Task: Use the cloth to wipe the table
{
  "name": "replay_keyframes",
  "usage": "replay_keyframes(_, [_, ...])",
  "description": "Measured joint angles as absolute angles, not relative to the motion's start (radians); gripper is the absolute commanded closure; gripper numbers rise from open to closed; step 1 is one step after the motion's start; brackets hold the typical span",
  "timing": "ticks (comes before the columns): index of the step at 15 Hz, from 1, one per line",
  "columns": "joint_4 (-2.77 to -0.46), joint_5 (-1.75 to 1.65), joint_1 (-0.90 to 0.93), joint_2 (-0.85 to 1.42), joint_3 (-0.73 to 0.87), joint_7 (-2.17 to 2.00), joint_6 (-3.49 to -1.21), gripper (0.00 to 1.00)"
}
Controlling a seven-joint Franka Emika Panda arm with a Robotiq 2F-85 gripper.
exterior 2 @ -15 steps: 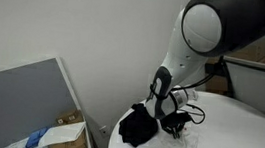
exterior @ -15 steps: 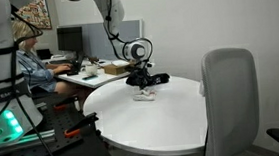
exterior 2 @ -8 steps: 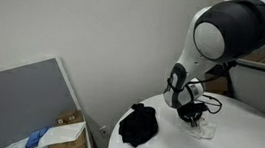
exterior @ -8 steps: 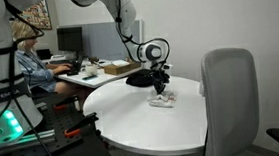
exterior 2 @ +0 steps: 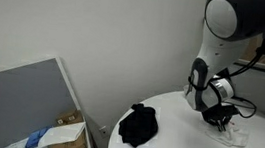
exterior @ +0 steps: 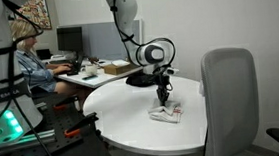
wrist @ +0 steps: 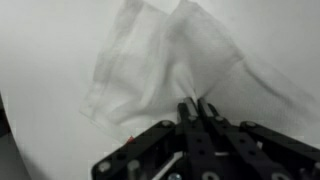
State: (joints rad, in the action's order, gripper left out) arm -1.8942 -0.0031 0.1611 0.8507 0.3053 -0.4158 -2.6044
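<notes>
My gripper is holding the white cloth and next needs to slide it back across the table onto the table's bare part and release it, because that part is clear for wiping.
A white cloth [exterior: 165, 114] lies crumpled on the round white table [exterior: 133, 129]. It also shows in an exterior view [exterior 2: 232, 134] and fills the wrist view [wrist: 170, 60]. My gripper [exterior: 165, 102] points straight down onto the cloth, and it also shows in an exterior view [exterior 2: 226, 122]. In the wrist view the gripper [wrist: 198, 106] has its fingers closed together, pinching a fold of the white cloth against the tabletop.
A black crumpled cloth [exterior 2: 139, 124] lies near the table's far edge, also seen in an exterior view [exterior: 140, 79]. A grey office chair [exterior: 229, 96] stands by the table. A person sits at a desk with monitors [exterior: 69, 38] behind.
My gripper has dragged the white cloth across the table, away from the black cloth and toward the table's near side.
</notes>
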Motion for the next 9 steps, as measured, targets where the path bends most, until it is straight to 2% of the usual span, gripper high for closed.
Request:
replay_keyframes(5, [-2.148, -0.006, 0.240, 0.716, 0.269, -0.419, -2.649, 0.99])
replay_keyframes(8, [-2.201, -0.006, 0.284, 0.683, 0.223, -0.434, -2.662, 0.99])
replay_keyframes(9, [-2.200, -0.006, 0.296, 0.682, 0.215, -0.440, -2.662, 0.69])
